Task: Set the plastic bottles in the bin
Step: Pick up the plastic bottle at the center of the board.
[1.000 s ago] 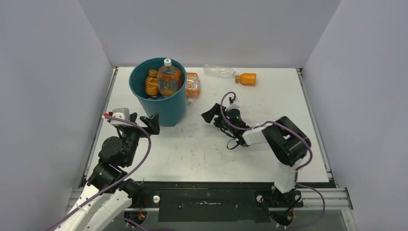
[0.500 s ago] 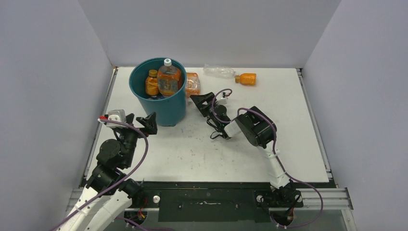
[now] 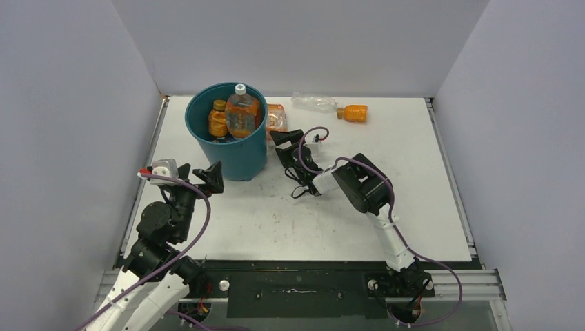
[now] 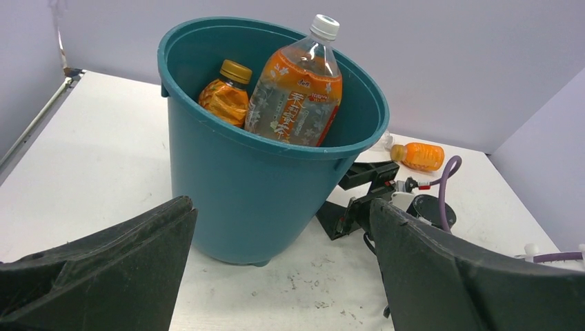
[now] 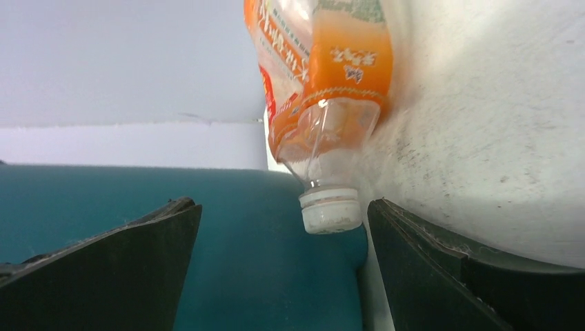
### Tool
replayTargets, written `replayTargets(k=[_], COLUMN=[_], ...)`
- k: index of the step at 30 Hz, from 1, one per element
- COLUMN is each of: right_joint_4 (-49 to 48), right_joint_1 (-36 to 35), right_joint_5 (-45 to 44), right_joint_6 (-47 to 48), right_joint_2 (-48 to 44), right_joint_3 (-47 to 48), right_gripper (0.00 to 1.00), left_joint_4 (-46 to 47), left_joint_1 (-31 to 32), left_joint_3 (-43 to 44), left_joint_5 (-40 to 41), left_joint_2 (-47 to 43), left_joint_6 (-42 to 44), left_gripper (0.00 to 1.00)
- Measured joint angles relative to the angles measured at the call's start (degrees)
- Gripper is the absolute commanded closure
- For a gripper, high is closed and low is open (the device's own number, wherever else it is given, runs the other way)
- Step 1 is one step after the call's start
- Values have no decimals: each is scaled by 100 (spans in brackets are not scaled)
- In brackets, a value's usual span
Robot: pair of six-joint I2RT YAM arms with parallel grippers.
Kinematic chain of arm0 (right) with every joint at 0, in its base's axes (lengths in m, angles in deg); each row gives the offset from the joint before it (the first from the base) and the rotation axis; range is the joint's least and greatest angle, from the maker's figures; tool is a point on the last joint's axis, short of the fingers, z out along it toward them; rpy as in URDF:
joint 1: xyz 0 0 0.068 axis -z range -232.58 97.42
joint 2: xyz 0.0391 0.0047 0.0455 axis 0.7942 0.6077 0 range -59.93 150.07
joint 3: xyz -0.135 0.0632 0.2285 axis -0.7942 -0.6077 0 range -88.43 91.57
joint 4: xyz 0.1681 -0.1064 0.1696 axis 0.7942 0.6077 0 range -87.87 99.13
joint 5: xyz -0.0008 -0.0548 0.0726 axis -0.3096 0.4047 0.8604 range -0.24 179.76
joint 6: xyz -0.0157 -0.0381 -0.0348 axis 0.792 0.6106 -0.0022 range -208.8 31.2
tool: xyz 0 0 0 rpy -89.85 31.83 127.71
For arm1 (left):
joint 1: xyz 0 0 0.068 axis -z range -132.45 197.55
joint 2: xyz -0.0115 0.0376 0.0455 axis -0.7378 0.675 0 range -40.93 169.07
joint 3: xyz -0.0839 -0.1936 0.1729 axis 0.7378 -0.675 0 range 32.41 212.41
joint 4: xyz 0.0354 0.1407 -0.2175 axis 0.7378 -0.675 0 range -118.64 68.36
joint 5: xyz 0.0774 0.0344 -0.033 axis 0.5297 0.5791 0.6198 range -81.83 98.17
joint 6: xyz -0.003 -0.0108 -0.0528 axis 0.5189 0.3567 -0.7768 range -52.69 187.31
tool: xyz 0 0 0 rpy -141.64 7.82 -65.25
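Next, my right gripper moves slightly toward the bin (image 3: 238, 157), past the white cap to the orange-label bottle's neck.
The teal bin (image 3: 238, 157) stands at the back left and holds a clear orange-label bottle (image 3: 242, 113) and a small orange bottle (image 3: 218, 121); both also show in the left wrist view (image 4: 296, 89) (image 4: 223, 101). Another orange-label bottle (image 3: 276, 118) lies against the bin's right side. My right gripper (image 3: 285, 147) is open and empty just short of that bottle; in the right wrist view its white cap (image 5: 331, 211) sits ahead between the open jaws (image 5: 283, 205), with the bin wall (image 5: 241, 269) behind. My left gripper (image 3: 210, 177) is open and empty at the bin's front left (image 4: 283, 204).
A crushed clear bottle (image 3: 314, 103) and a small orange bottle (image 3: 354, 112) lie end to end at the back edge, right of the bin. White walls enclose the table on three sides. The right gripper's purple cable (image 3: 307, 148) loops above the table.
My right gripper has swung left across the table to the bottle lying by the bin. My left gripper has drawn back slightly toward the near edge.
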Motion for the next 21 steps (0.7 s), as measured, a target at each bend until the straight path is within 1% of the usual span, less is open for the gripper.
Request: replayTargets(k=[1, 2, 5, 10, 13, 17, 21], right_joint_4=[55, 98, 262, 868, 973, 977, 905], right_joint_1=[-9, -13, -24, -35, -37, -33, -31], right_joint_5=[-83, -170, -382, -439, -439, -442, -437], right_joint_6=[-133, -269, -638, -903, -1025, -1117, -1121], right_joint_2=[-7, -13, -13, 57, 129, 223, 382], right_joint_3=[2, 2, 48, 428, 551, 610, 734], right_gripper=[0, 3, 6, 12, 19, 33, 39], left_joint_4=[0, 0, 4, 13, 15, 13, 13], left_joint_1=[0, 0, 0, 0, 0, 0, 0], left_joint_3=[0, 0, -2, -9, -20, -35, -35], left_joint_5=[2, 11, 24, 61, 85, 101, 103], left_joint_2=[-7, -15, -50, -55, -55, -55, -55], left_joint_6=[0, -2, -4, -15, -24, -55, -59], left_gripper=[4, 4, 4, 4, 4, 4, 4])
